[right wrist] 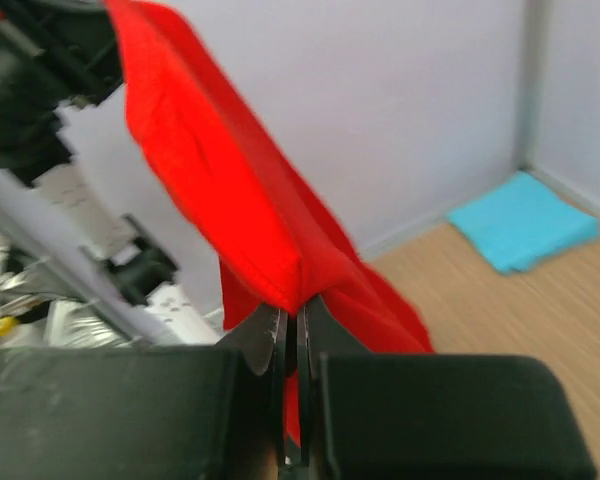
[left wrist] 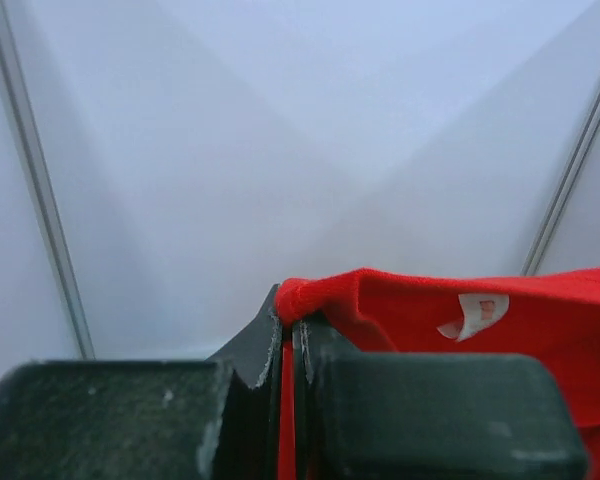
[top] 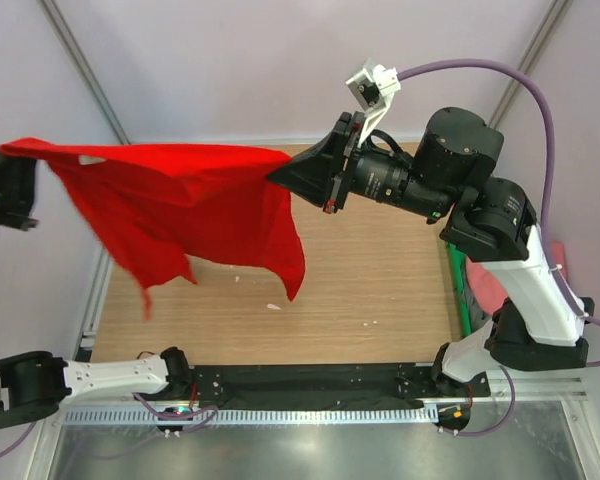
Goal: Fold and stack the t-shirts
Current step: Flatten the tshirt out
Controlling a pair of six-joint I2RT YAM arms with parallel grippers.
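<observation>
My right gripper lowers the red t-shirt's corner onto bare tabletop by the green crate next and releases it. That spot is below the gripper, to its right in the top view.
A bright red t-shirt (top: 185, 205) hangs stretched in the air above the wooden table (top: 380, 290), held at both top corners. My left gripper (top: 8, 152) is shut on its left corner at the far left; the left wrist view shows red cloth (left wrist: 450, 330) pinched between the jaws of that gripper (left wrist: 288, 330). My right gripper (top: 285, 172) is shut on the right corner; the right wrist view shows the red shirt (right wrist: 240, 220) clamped in it (right wrist: 298, 315). A folded turquoise t-shirt (right wrist: 520, 222) lies on the table by the back wall in the right wrist view.
A green crate (top: 458, 290) with pink cloth (top: 488, 290) in it stands at the table's right edge, partly behind the right arm. Grey walls close the back and sides. Small white scraps (top: 274, 306) lie on the table.
</observation>
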